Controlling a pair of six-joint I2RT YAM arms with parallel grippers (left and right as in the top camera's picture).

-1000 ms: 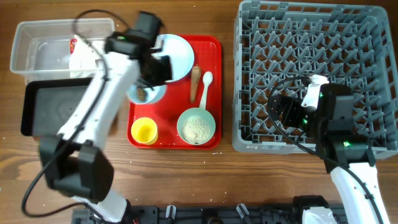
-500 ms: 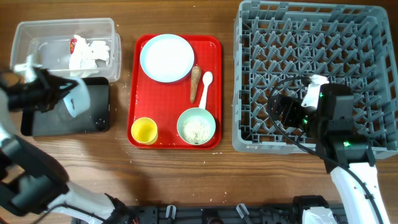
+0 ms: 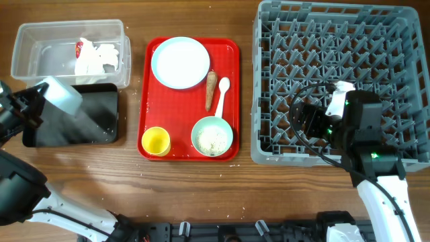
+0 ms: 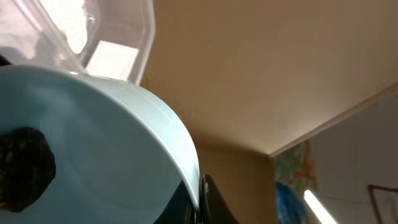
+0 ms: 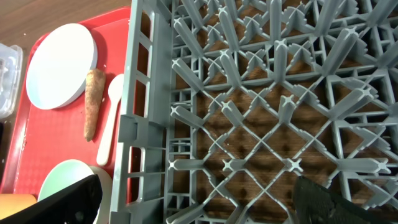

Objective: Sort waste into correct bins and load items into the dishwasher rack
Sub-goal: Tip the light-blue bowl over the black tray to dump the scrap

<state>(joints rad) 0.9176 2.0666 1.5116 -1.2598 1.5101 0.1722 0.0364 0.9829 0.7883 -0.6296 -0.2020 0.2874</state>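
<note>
The left gripper tips the lump out next. It then carries the bowl down to the red patch between plate and yellow cup and releases it, since the patch lies bare.
My left gripper [image 3: 41,101] is shut on the rim of a pale blue bowl [image 3: 63,96] and holds it tilted over the black tray [image 3: 94,124]. In the left wrist view the bowl [image 4: 112,137] fills the lower left of the frame with a small dark lump [image 4: 22,168] inside, and my fingers [image 4: 202,202] pinch its rim. The clear tub [image 3: 33,40] holds a red-and-white wrapper [image 3: 80,48] and white napkins [image 3: 102,59]. My right gripper [image 3: 312,121] is open and empty over the grey dishwasher rack [image 3: 342,40], and also shows in the right wrist view [image 5: 199,205].
The red serving tray [image 3: 232,101] holds a pale blue plate [image 3: 180,62], a brown root piece [image 3: 211,87], a white spoon [image 3: 222,94], a mint bowl with rice [image 3: 212,137] and a yellow cup [image 3: 156,142]. Rack pegs [image 5: 249,93] lie under my right gripper.
My left arm has carried the pale blue bowl from the red tray leftward to the black tray and tilted it. The right arm has not moved.
</note>
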